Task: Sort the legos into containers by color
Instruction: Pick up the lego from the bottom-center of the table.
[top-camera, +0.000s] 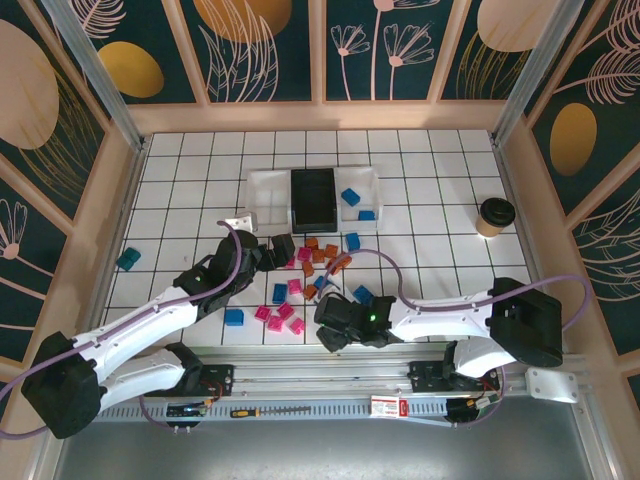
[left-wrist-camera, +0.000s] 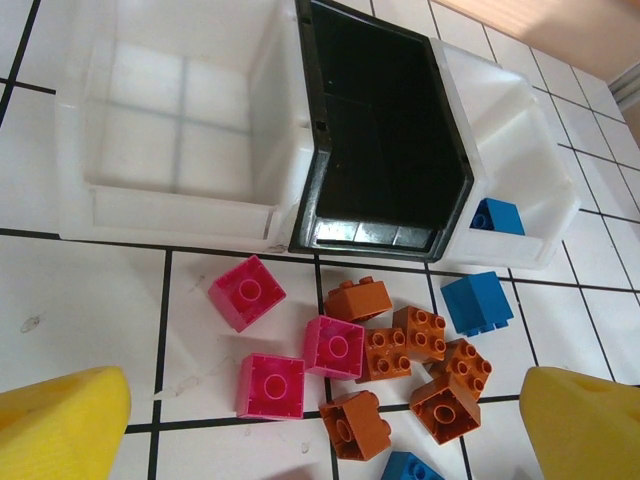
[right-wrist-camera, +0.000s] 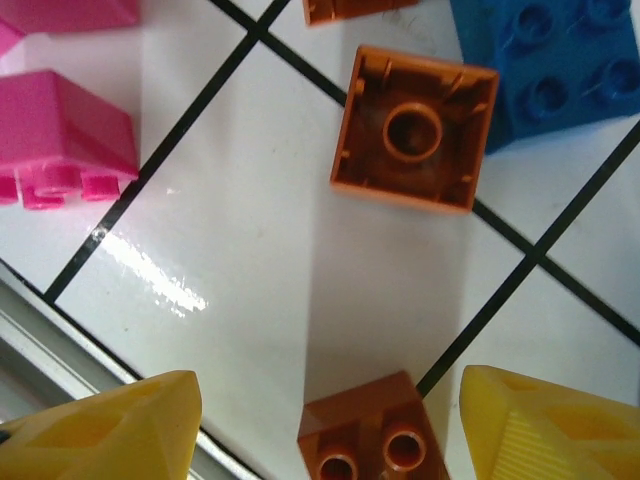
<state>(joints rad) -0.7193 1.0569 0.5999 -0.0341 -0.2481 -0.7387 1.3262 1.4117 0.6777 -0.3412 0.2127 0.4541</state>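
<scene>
The orange-brown lego (right-wrist-camera: 371, 434) is between my right gripper's open fingers, nearer the blue brick's side, so I should shift that way and close next.
Pink, orange and blue legos (top-camera: 300, 285) lie scattered on the tiled table in front of three containers: a white tray (top-camera: 266, 190), a black tray (top-camera: 313, 197) and a white tray (top-camera: 364, 183) holding two blue bricks. My left gripper (top-camera: 285, 248) (left-wrist-camera: 325, 440) hangs open above three pink bricks (left-wrist-camera: 334, 346) and an orange cluster (left-wrist-camera: 400, 355). My right gripper (top-camera: 328, 330) (right-wrist-camera: 330, 430) is open low over the table. An orange brick (right-wrist-camera: 370, 430) sits between its fingers with gaps on both sides. Another orange brick (right-wrist-camera: 415, 130) lies hollow side up ahead.
A teal block (top-camera: 128, 259) lies at the far left. A paper cup (top-camera: 493, 216) stands at the right. Wooden walls enclose the table. The table's near metal edge (right-wrist-camera: 40, 330) runs close beside my right gripper.
</scene>
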